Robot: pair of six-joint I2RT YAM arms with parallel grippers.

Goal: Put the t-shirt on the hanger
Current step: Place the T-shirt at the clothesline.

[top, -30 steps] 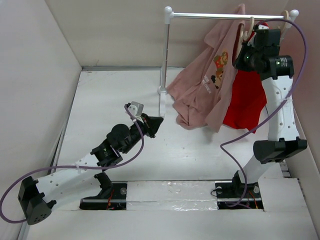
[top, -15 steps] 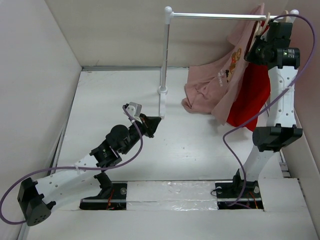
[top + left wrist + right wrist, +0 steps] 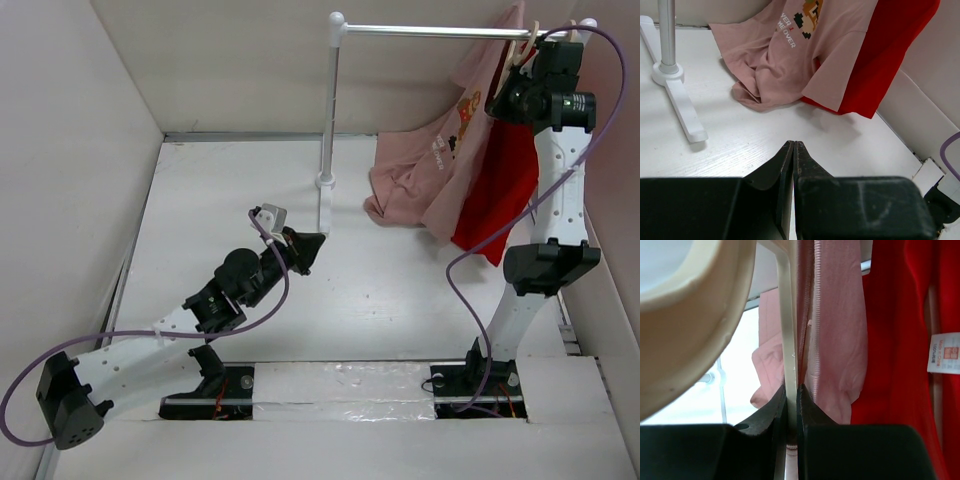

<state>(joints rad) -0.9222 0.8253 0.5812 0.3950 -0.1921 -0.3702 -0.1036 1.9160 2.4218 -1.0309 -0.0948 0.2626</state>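
The pink t-shirt [image 3: 440,160] hangs on its hanger at the bar, so my right gripper will stay there next and open its fingers to let go of the hanger's thin edge [image 3: 508,63].
The dusty pink t-shirt [image 3: 440,160] hangs on the pale beige hanger [image 3: 527,42] at the right end of the rail, and its lower hem rests on the table. My right gripper [image 3: 512,72] is high by the rail, shut on the hanger's thin edge [image 3: 789,340]. The pink cloth [image 3: 835,330] lies right beside its jaws [image 3: 791,387]. My left gripper [image 3: 312,245] is shut and empty, low over the table's middle. In the left wrist view [image 3: 793,143] it points toward the shirt [image 3: 785,55].
A bright red shirt [image 3: 500,190] hangs just behind the pink one and shows in both wrist views [image 3: 890,50] [image 3: 905,340]. The white rack has a top rail [image 3: 430,32], a pole [image 3: 330,100] and a base foot [image 3: 680,105]. White walls enclose the table.
My right gripper has carried the hanger and pink shirt to the right, to the rail's right end. It has barely moved over the last half second. The left arm has not moved.
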